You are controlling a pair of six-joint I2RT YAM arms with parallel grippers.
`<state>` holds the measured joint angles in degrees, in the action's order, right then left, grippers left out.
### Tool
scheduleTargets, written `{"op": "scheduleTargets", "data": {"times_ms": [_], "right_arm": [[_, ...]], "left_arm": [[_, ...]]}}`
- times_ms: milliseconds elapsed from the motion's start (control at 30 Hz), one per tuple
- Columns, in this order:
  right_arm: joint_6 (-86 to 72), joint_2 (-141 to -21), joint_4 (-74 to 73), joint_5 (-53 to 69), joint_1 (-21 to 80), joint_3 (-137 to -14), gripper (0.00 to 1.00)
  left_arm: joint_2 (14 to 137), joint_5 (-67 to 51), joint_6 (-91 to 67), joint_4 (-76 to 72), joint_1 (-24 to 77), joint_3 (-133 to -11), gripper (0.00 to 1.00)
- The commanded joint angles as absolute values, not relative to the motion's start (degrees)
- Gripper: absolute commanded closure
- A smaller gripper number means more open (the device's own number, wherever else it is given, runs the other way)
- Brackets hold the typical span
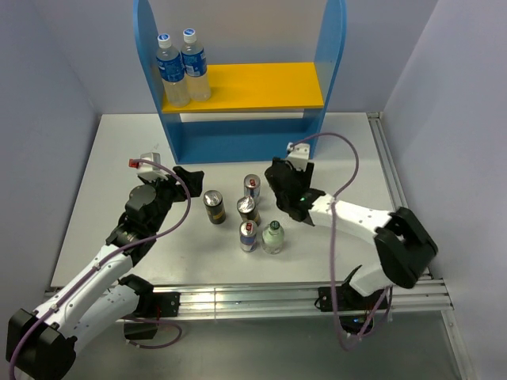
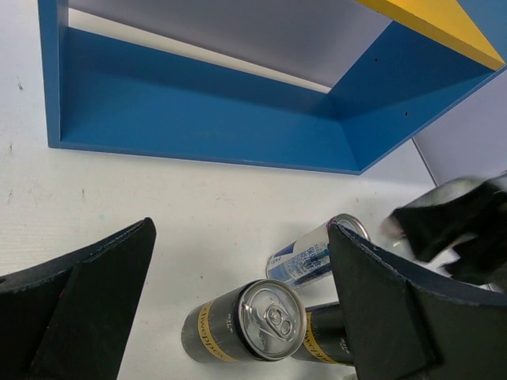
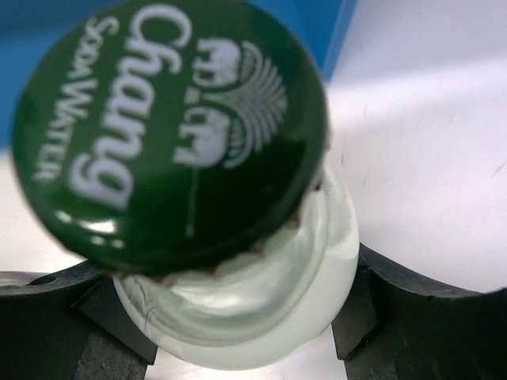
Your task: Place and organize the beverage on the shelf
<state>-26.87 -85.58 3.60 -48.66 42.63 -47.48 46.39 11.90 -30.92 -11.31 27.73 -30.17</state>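
The yellow board's empty end (image 1: 303, 88) is above and outward of my right gripper, so I should move it up and outward next and let go of the glass bottle on that end.
The shelf (image 1: 331, 47) stands at the back, with its yellow upper board (image 1: 261, 85). My right gripper (image 1: 279, 182) is shut on a glass bottle (image 3: 238, 309) with a green cap (image 3: 170, 127); the top view hides that bottle under the gripper. A second green-capped glass bottle (image 1: 272, 237) stands on the table. Two dark gold-banded cans (image 1: 214, 207) (image 1: 248, 210) and two silver-blue cans (image 1: 252, 188) (image 1: 249, 236) stand in a cluster. My left gripper (image 1: 187, 176) is open and empty, just left of the nearest dark can (image 2: 242, 321).
Two plastic water bottles with blue caps (image 1: 181, 67) stand at the left end of the yellow board. The shelf's blue base (image 2: 206, 119) lies ahead of the left gripper. A metal rail (image 1: 238, 299) runs along the table's near edge.
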Motion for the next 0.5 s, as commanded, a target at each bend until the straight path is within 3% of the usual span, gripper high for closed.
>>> {"op": "scheduleTargets", "data": {"times_ms": [0, 200, 467], "right_arm": [[-21.73, -74.46, 1.85, -54.58, 43.24, -58.08, 1.0], [-11.63, -71.36, 0.44, -53.27, 43.07, -70.56, 1.0], [-5.97, -83.12, -3.86, -44.76, 36.59, -92.68, 1.0]], "left_arm": [[46.14, 12.22, -31.11, -11.86, 27.42, -30.41, 0.03], [46.49, 11.78, -31.2, -11.95, 27.33, -30.5, 0.01], [45.35, 13.35, -31.46, -10.73, 27.42, -30.5, 0.01]]}}
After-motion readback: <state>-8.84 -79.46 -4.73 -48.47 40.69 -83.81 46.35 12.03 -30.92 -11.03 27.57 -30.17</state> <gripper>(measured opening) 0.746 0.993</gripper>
